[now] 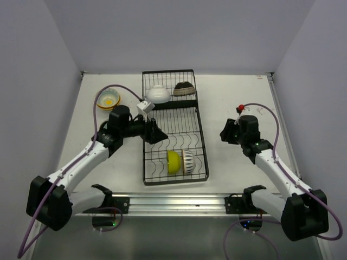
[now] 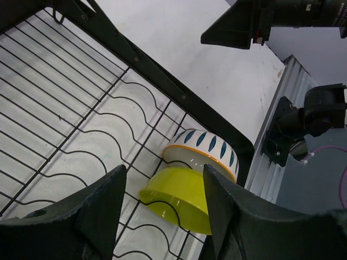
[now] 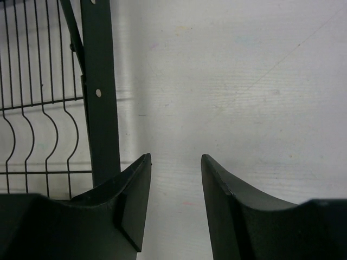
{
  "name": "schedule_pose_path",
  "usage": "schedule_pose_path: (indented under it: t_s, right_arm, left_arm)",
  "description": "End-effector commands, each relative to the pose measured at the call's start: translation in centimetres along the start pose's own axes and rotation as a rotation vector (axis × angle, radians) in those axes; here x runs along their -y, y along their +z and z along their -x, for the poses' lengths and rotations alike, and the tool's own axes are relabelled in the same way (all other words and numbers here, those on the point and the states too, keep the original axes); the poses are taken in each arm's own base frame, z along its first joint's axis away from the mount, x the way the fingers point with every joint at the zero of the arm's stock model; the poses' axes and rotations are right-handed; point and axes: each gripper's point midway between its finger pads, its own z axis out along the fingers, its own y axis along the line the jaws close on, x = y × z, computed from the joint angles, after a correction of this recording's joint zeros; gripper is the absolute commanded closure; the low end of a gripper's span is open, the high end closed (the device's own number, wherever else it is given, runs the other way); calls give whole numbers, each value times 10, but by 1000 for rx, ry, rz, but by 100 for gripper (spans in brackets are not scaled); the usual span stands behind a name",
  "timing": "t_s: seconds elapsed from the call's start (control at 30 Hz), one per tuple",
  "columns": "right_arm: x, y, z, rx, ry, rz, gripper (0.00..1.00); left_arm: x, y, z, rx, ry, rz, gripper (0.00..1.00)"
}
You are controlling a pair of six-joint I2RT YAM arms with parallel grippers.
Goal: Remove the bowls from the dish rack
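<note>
My left gripper brings its open fingers back and down to the yellow-green bowl next, astride its near rim [image 1: 169, 170] [image 2: 204, 228]. The bowl stands on edge below and back.
The black wire dish rack [image 1: 201, 127] lies in the middle of the table. A white bowl [image 1: 158, 93] and a dark brown patterned bowl [image 1: 184, 88] sit in its small far section. A yellow-green bowl [image 1: 173, 162] and a white striped bowl [image 1: 188, 161] stand on edge in its near section. They also show in the left wrist view, yellow-green [image 2: 179, 197] and striped [image 2: 203, 149]. My left gripper [image 1: 157, 134] is open and empty over the rack's wire dividers, short of the yellow-green bowl [image 2: 165, 169]. My right gripper [image 1: 225, 131] is open and empty over bare table right of the rack [image 3: 175, 158].
A stack of bowls [image 1: 109, 98], yellow-orange outside and pale green inside with a yellow centre, sits on the table left of the rack's far end. The rack's right frame bar [image 3: 100, 92] is just left of my right fingers. A metal rail [image 1: 173, 203] runs along the near edge. Walls close in on three sides.
</note>
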Motion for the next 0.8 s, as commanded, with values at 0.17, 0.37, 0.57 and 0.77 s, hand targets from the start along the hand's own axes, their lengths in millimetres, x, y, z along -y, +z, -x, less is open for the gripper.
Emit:
schedule_pose_path:
  t_s: [0.17, 0.37, 0.57, 0.77]
  right_arm:
    - [-35, -17, 20, 46, 16, 162, 59]
    - [-47, -17, 12, 24, 19, 185, 60]
    - [-45, -20, 10, 28, 23, 162, 52]
    - [-41, -26, 3, 24, 53, 152, 48]
  left_arm:
    - [3, 0, 8, -11, 8, 16, 38]
    - [-5, 0, -15, -59, -75, 68, 36]
    - [9, -9, -39, -54, -219, 33, 34]
    - [28, -25, -39, 39, -318, 2, 28]
